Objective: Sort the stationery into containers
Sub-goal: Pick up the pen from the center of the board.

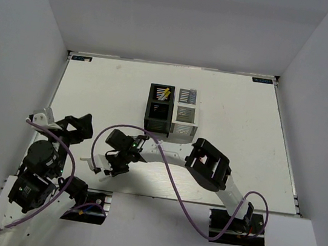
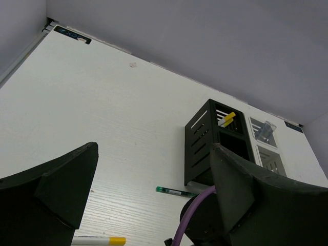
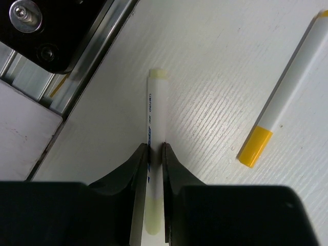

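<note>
The right gripper lifts the white stick next and swings outward over the far black bin point(image 1: 160, 93) to release it, since a yellow-tipped stick already stands there.
The containers point(image 1: 172, 112) are a block of two black and two white slotted bins at the table's middle, also in the left wrist view point(image 2: 205, 146). A yellow-tipped stick point(image 1: 164, 93) stands in the far black bin. A clear blue-capped tube point(image 1: 191, 94) is in the far white bin. My right gripper point(image 3: 155, 148) is shut on a white stick with a pale tip point(image 3: 158, 102), low over the table near its front edge point(image 1: 106, 167). A second white stick with a yellow tip point(image 3: 279, 110) lies beside it. My left gripper point(image 2: 154, 169) is open and empty. A dark slim green-ended pen point(image 2: 177, 191) lies by the black bins.
The right arm point(image 1: 207, 166) stretches across the front of the table toward the left, trailing a purple cable point(image 1: 169, 173). The left arm point(image 1: 42, 161) is folded at the front left. A metal mounting rail point(image 3: 77, 87) runs close to the held stick.
</note>
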Controlling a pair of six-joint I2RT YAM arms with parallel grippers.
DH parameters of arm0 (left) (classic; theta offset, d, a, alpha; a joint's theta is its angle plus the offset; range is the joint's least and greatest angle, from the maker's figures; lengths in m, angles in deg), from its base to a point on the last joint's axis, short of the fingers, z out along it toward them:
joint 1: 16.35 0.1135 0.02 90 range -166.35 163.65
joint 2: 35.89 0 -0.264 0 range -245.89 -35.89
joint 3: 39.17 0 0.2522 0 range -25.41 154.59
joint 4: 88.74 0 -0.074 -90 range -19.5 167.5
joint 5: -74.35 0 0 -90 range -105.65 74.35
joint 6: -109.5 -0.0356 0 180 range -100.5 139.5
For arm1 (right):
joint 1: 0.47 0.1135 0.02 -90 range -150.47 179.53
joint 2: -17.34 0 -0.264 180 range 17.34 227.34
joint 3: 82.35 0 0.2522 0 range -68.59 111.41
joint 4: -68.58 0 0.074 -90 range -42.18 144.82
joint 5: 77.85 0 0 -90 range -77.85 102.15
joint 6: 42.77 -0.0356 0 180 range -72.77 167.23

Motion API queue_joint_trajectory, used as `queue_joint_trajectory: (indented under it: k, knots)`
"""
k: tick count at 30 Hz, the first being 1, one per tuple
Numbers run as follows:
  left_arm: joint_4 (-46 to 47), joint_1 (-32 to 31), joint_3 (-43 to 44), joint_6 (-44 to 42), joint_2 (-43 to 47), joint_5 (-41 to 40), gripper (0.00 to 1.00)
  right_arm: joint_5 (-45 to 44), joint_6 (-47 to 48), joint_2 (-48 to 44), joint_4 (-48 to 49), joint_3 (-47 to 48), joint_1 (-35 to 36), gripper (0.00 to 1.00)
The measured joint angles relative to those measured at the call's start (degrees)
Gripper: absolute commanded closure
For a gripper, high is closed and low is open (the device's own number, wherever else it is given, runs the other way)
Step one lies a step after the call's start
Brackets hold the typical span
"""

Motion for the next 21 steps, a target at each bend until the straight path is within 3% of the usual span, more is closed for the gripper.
queue_joint_trajectory:
  k: [10,21]
  knots:
    - [0.0,-0.02,0.02,0.0,0.48,-0.02,0.01,-3.65,-4.13,-6.43,-1.36,-5.57,-2.12,1.0]
    - [0.0,0.0,0.02,0.07,0.7,-0.44,0.01,-3.98,-7.39,-20.68,1.22,-6.78,-6.69,1.0]
